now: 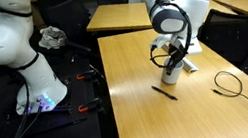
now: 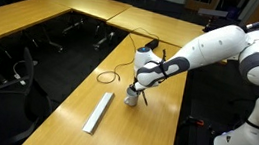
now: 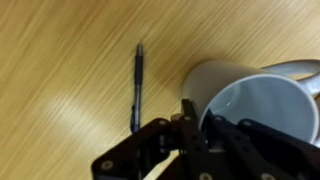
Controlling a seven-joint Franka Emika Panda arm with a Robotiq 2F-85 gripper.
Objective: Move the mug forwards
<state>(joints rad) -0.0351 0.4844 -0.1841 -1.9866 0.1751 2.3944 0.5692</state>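
The mug point(image 3: 250, 95) comes back toward the base next, onto the clear spot of bare wood near the table's edge, and my gripper releases it there.
The small white mug point(image 3: 250, 95) stands upright on the wooden table; it shows in both exterior views point(image 1: 171, 75) point(image 2: 132, 99). My gripper point(image 3: 200, 125) is directly over it, pointing down. One finger is outside the mug's wall and the other is inside the rim, pinching the wall on the side away from the handle point(image 3: 300, 72). In both exterior views the gripper point(image 1: 171, 59) point(image 2: 140, 86) sits right on top of the mug, and the mug's base looks to be on the table.
A black pen point(image 3: 137, 85) lies just beside the mug, also seen in an exterior view point(image 1: 165, 91). A long flat grey-white bar point(image 2: 98, 112) lies nearby. A black cable point(image 1: 228, 84) loops on the table point(image 1: 196, 122).
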